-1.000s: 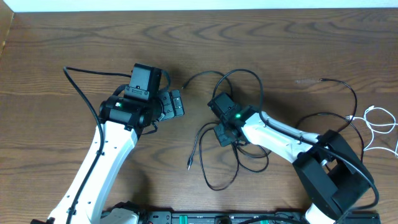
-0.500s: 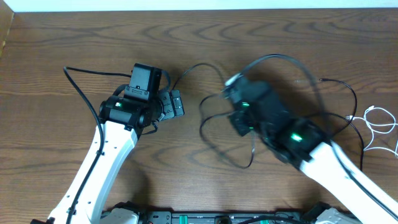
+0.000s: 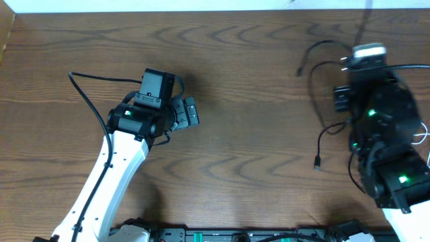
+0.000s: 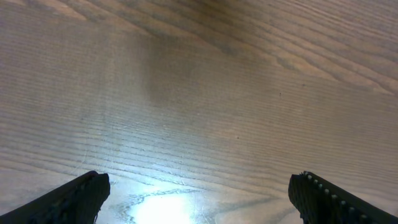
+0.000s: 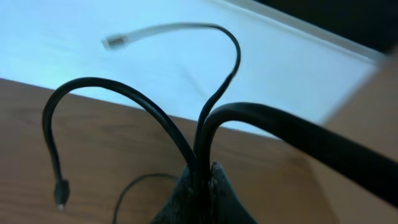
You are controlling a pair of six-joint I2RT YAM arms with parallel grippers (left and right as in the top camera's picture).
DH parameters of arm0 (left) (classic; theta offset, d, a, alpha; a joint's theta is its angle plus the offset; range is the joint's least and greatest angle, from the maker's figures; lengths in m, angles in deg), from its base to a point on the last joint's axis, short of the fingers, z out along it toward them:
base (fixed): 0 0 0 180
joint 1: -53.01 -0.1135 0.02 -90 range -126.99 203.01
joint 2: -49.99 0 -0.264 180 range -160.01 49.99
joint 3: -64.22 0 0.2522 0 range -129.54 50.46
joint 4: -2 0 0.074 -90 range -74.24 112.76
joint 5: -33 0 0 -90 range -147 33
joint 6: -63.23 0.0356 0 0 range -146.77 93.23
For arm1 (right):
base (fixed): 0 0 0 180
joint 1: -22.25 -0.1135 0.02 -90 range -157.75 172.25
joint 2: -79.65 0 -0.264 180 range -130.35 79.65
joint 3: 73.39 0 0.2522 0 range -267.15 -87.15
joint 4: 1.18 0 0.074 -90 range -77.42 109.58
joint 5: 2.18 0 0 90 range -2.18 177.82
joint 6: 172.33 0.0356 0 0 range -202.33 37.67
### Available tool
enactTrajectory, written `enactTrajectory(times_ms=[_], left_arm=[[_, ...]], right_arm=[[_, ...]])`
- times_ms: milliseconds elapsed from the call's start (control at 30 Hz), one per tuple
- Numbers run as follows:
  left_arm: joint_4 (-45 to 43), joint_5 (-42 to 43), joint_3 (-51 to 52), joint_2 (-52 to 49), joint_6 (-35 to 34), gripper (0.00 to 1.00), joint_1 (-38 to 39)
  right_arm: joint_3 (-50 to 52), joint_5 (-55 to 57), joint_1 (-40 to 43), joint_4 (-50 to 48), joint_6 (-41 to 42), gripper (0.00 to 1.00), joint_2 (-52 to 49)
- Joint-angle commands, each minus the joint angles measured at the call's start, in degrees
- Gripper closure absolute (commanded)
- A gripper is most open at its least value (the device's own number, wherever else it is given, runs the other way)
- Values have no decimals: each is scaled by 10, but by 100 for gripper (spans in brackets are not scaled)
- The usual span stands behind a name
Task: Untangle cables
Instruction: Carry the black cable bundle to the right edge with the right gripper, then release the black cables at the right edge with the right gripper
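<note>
The black cables hang in loops from my raised right gripper. It should lower them toward the wood next and open.
My right gripper (image 5: 202, 176) is shut on a bunch of black cables (image 5: 155, 112) that arch up out of its jaws. One strand curls down to a small plug (image 5: 60, 194), and another rises to a pale plug (image 5: 115, 41). From overhead, the right gripper (image 3: 341, 101) is raised at the far right with the cables (image 3: 314, 81) hanging in loops and one plug (image 3: 316, 161) dangling. My left gripper (image 3: 190, 112) is open left of centre. In its wrist view the left gripper (image 4: 199, 193) has only bare wood between its fingers.
A thin white cord (image 3: 423, 138) peeks out at the right edge behind the right arm. The left arm's own thick black cable (image 3: 87, 94) loops at the far left. The wooden table (image 3: 248, 154) ends at a white strip along the back.
The right arm has lifted and swung from the table's centre to the far right, carrying the black cables with it. The left arm has stayed still.
</note>
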Motion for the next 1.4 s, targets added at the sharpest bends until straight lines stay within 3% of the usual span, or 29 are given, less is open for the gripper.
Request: enactTrajectory(times_ms=[0, 367, 400, 467, 533, 600, 767, 933, 1367], left_arm=[[2, -10, 8, -5, -1, 2, -3], [2, -10, 8, -5, -1, 2, -3], [2, -10, 8, -5, -1, 2, -3], [2, -10, 8, -5, -1, 2, -3], [2, -10, 8, -5, -1, 2, -3], [2, -10, 8, -5, -1, 2, -3], [2, -10, 8, -5, -1, 2, -3], [2, -10, 8, -5, -1, 2, -3], [2, -10, 8, -5, -1, 2, -3]], right_arm=[[-7, 9, 58, 24, -17, 99, -17], [-7, -5, 145, 89, 34, 98, -132], [-7, -5, 146, 89, 35, 90, -141], [-7, -5, 146, 89, 37, 52, -153], [-7, -5, 146, 91, 45, 30, -162], [-7, -5, 146, 96, 45, 14, -168], [-7, -7, 146, 104, 80, 2, -168], [-7, -56, 146, 117, 88, 1, -168], [-7, -56, 146, 150, 88, 1, -168]])
